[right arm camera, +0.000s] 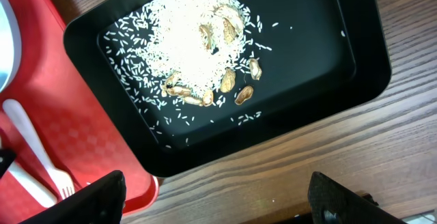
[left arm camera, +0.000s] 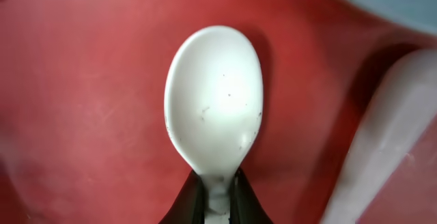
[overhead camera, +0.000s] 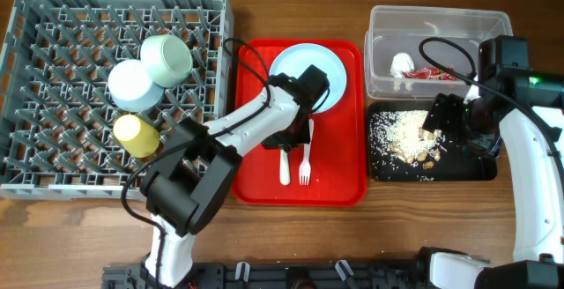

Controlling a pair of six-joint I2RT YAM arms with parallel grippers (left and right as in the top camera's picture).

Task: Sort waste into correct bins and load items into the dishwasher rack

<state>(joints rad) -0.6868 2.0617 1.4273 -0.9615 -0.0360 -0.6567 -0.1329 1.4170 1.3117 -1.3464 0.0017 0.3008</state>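
Note:
The rack's free tray-side strip (overhead camera: 208, 79) is to the left of my left gripper in the overhead view. I need to raise my left gripper next, carry the spoon to that strip, and lower it to release the spoon.
A white spoon (left arm camera: 215, 101) lies on the red tray (overhead camera: 256, 179), beside a white fork (overhead camera: 305, 161) and below a light blue plate (overhead camera: 308, 73). My left gripper (left arm camera: 217, 200) is shut on the spoon's neck, low over the tray; in the overhead view it (overhead camera: 291, 139) is at the spoon's upper end (overhead camera: 285, 167). My right gripper (right arm camera: 218, 210) is open and empty, above the black tray (right arm camera: 355, 67) of rice and peanuts (right arm camera: 205, 43). In the overhead view it (overhead camera: 438, 120) hovers over that tray (overhead camera: 476, 167).
A grey dishwasher rack (overhead camera: 53, 161) at the left holds a green cup (overhead camera: 167, 58), a light blue cup (overhead camera: 134, 86) and a yellow cup (overhead camera: 137, 135). A clear bin (overhead camera: 383, 69) with wrappers stands at the back right. The fork also shows in the right wrist view (right arm camera: 34, 152).

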